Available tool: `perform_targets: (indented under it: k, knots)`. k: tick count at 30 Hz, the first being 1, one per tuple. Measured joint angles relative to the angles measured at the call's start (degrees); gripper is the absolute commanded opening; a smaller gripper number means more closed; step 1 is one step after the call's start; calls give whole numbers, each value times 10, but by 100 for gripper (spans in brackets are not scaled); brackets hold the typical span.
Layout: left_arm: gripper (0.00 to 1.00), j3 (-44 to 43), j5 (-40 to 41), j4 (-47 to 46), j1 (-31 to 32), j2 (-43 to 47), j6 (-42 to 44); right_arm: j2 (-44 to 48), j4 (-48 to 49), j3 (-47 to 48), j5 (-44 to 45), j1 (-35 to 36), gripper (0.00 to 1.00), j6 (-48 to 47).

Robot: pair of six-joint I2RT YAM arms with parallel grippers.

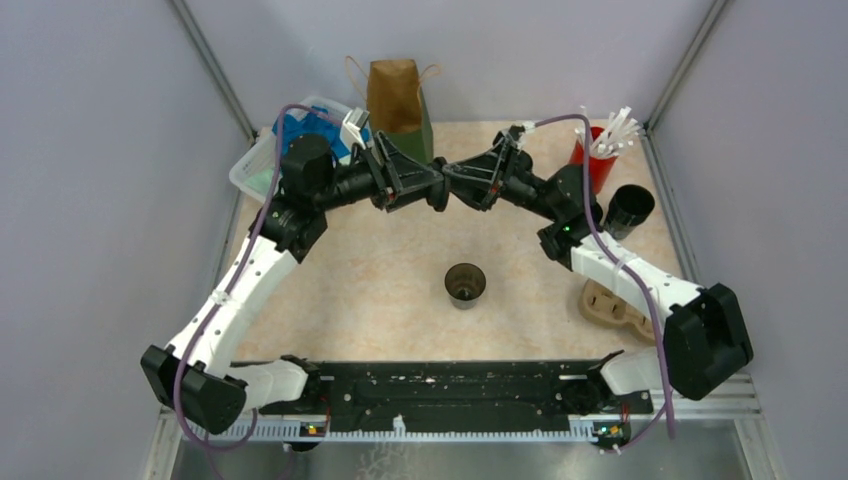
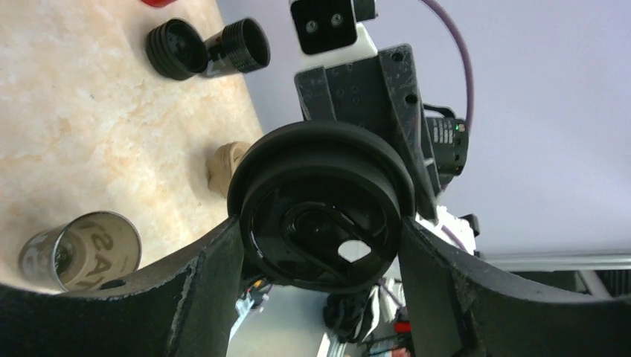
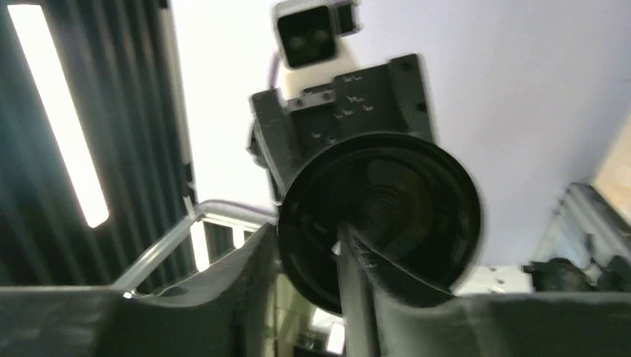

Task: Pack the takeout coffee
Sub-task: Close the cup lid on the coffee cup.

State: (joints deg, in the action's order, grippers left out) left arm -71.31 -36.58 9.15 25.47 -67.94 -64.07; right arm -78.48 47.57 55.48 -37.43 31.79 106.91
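Observation:
The cup is uncovered, so my left gripper should turn its fingers down, go back and down, put the lid onto the dark cup's open rim (image 1: 465,279) (image 2: 97,251) and release.
A round black lid (image 2: 321,216) with a sip hole hangs in mid-air over the table's middle back. My left gripper (image 2: 320,249) has closed onto it, both fingers touching its opposite edges. My right gripper (image 3: 309,256) faces it from the other side, one finger outside the lid's (image 3: 387,208) rim and one across its underside, with a gap between them. From above, the left gripper (image 1: 428,187) and right gripper (image 1: 453,187) meet tip to tip. An uncovered dark cup (image 1: 465,283) stands on the table in front of them, also in the left wrist view (image 2: 82,249).
A brown paper bag (image 1: 395,95) stands at the back. Right of it are a red cup of white sticks (image 1: 598,150), black cups standing upright (image 1: 628,208) and a tan pulp carrier (image 1: 612,305). A clear bin (image 1: 262,160) sits at the back left.

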Motion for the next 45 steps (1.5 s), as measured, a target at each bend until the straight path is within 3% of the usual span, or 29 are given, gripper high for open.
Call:
perform_targets:
  k: [3,5,8,11,14,17,27,45]
  knots:
    - [65,-50,24,72,7,-22,57,26,-82,-13,-20,-28,71,-61]
    - [65,-93,64,132,22,-41,104,64,-229,-16,-31,-76,78,-153]
    - [66,-163,142,218,80,-78,177,101,-497,27,-8,-161,79,-354]
    - [66,-220,229,294,177,-131,241,100,-712,88,66,-196,79,-555]
    - [66,-242,297,360,246,-194,290,101,-838,105,120,-192,79,-681]
    - [67,-242,354,423,274,-252,329,101,-918,104,160,-191,79,-751]
    - [68,-249,422,506,297,-325,392,137,-969,37,183,-191,80,-798]
    - [70,-254,405,503,310,-376,426,157,-967,33,179,-191,80,-796]
